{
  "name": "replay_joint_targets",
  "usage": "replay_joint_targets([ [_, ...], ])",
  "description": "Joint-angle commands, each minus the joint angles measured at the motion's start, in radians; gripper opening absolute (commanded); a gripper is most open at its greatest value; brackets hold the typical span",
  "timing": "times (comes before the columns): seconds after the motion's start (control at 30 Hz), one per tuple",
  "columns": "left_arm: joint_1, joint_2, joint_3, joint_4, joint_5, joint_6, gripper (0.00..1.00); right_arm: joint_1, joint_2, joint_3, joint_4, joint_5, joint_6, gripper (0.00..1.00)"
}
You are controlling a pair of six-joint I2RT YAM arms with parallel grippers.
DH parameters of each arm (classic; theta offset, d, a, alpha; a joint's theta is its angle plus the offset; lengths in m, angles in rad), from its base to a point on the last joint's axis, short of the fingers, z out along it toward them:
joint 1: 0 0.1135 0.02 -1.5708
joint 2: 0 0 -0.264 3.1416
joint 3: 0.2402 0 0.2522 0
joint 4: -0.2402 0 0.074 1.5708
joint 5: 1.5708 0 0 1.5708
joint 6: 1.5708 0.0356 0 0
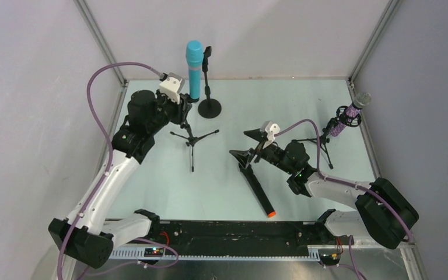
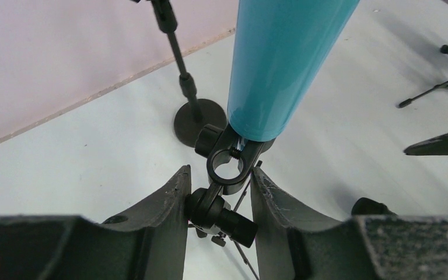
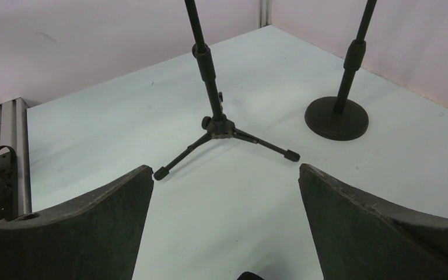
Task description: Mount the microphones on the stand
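My left gripper shifts the leftmost tripod stand it holds outward next, left in the top view, since the cyan-blue microphone (image 1: 194, 69) crowds the round-base stand's bare clip.
The cyan-blue microphone (image 1: 194, 69) (image 2: 280, 64) stands upright in the clip (image 2: 231, 164) of the leftmost tripod stand (image 1: 192, 139) (image 3: 216, 125). My left gripper (image 1: 182, 108) (image 2: 219, 181) is shut on that stand's swivel joint (image 2: 219, 213) just under the clip. The glittery purple microphone (image 1: 350, 114) sits tilted in the right tripod stand (image 1: 325, 140). On the table lies the black microphone (image 1: 256, 188) with its orange end (image 1: 272, 214) toward me. My right gripper (image 1: 248, 146) (image 3: 226, 175) hangs wide open over the black microphone's far end, holding nothing.
A round-base stand (image 1: 209, 108) (image 2: 198, 119) (image 3: 336, 116) with a bare clip (image 1: 207, 53) stands just right of the cyan microphone. Grey walls close in the back and sides. A black rail (image 1: 233, 230) runs along the near edge.
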Motion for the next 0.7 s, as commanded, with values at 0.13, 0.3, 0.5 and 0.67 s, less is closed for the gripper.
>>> replay_joint_targets([
  [0.13, 0.091, 0.012, 0.057, 0.107, 0.012, 0.057, 0.00, 0.004, -0.035, 0.001, -0.027, 0.025, -0.015, 1.00],
  [0.3, 0.140, 0.026, 0.058, 0.107, 0.019, 0.075, 0.00, 0.004, -0.053, 0.001, -0.054, 0.041, -0.028, 0.99],
  [0.5, 0.219, 0.048, 0.075, 0.109, 0.064, 0.081, 0.00, 0.004, -0.057, -0.002, -0.059, 0.044, -0.030, 1.00],
  [0.67, 0.264, 0.076, 0.106, 0.108, 0.069, 0.091, 0.00, 0.002, -0.060, -0.002, -0.068, 0.045, -0.038, 0.99],
])
